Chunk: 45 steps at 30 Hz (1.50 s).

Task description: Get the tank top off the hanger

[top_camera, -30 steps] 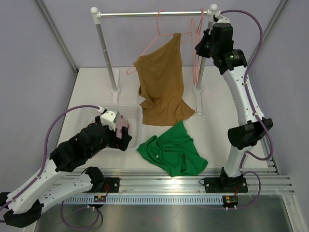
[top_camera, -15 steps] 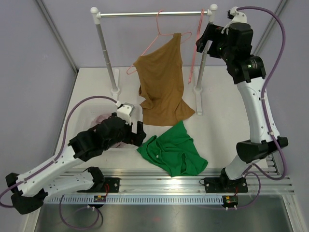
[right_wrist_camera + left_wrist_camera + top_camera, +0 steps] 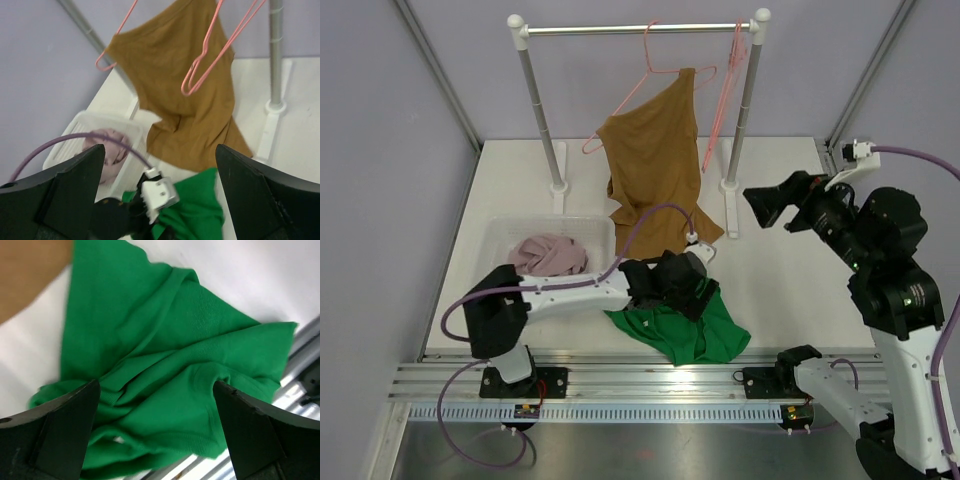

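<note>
My left gripper lowers next onto the bunched folds of the green garment just below it, since those folds are still beneath the gripper's open fingers and it's too early to close.
The brown tank top (image 3: 655, 180) hangs by one strap from a tilted pink hanger (image 3: 665, 65) on the rail, its hem resting on the table. In the right wrist view the tank top (image 3: 185, 100) is well ahead of my right gripper (image 3: 160, 150). That right gripper (image 3: 765, 205) is open and empty, in the air right of the rack. My left gripper (image 3: 685, 290) is open just above a crumpled green garment (image 3: 695, 330). The left wrist view shows that green garment (image 3: 165, 380) between the jaws of the left gripper (image 3: 156, 385), ungripped.
An empty pink hanger (image 3: 725, 110) hangs at the rail's right end, beside the rack post (image 3: 745, 100). A clear bin (image 3: 500, 235) at the left holds a pink garment (image 3: 548, 253). The table's metal front rail (image 3: 670, 375) runs just below the green garment.
The right gripper has opened and pulled away from the hanger by the rail, down to the right. The left arm has swung from the bin over to the green garment.
</note>
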{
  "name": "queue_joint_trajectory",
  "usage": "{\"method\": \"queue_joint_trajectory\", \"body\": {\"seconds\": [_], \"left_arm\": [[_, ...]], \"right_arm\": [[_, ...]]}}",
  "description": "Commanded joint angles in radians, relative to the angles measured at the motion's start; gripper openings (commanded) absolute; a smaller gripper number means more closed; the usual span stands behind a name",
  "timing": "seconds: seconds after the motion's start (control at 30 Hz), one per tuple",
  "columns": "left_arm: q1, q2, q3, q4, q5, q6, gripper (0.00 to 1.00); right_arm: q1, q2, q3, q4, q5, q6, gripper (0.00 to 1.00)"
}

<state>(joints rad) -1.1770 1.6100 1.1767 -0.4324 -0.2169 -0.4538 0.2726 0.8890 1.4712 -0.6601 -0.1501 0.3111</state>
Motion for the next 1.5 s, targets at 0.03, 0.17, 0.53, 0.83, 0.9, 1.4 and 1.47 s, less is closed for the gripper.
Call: {"method": "queue_joint_trajectory", "body": {"seconds": [0.03,0.17,0.53,0.83,0.9,1.4,1.47], "left_arm": [[-0.033,0.131,0.075,0.029,0.016,-0.019,0.99],[-0.062,0.255,0.064,0.021,0.007,-0.063,0.99],[-0.078,0.208,0.055,0.006,-0.028,-0.059,0.00],[-0.073,-0.080,0.204,-0.241,-0.284,-0.020,0.00],[-0.062,-0.148,0.231,-0.316,-0.367,-0.026,0.00],[0.301,-0.510,0.354,-0.525,-0.409,0.096,0.00],[0.385,-0.544,0.345,-0.525,-0.391,0.130,0.00]], "right_arm": [[-0.001,-0.094,-0.144,0.039,-0.209,0.052,1.00],[-0.001,-0.203,-0.250,0.056,-0.241,0.074,1.00],[-0.001,-0.312,-0.250,0.031,-0.258,0.083,0.99],[0.000,-0.332,-0.223,-0.007,-0.220,0.059,0.99],[-0.001,-0.332,-0.215,-0.015,-0.218,0.056,0.99],[-0.001,-0.326,-0.146,-0.026,-0.210,0.042,0.99],[-0.001,-0.321,-0.140,-0.024,-0.218,0.042,0.99]]}}
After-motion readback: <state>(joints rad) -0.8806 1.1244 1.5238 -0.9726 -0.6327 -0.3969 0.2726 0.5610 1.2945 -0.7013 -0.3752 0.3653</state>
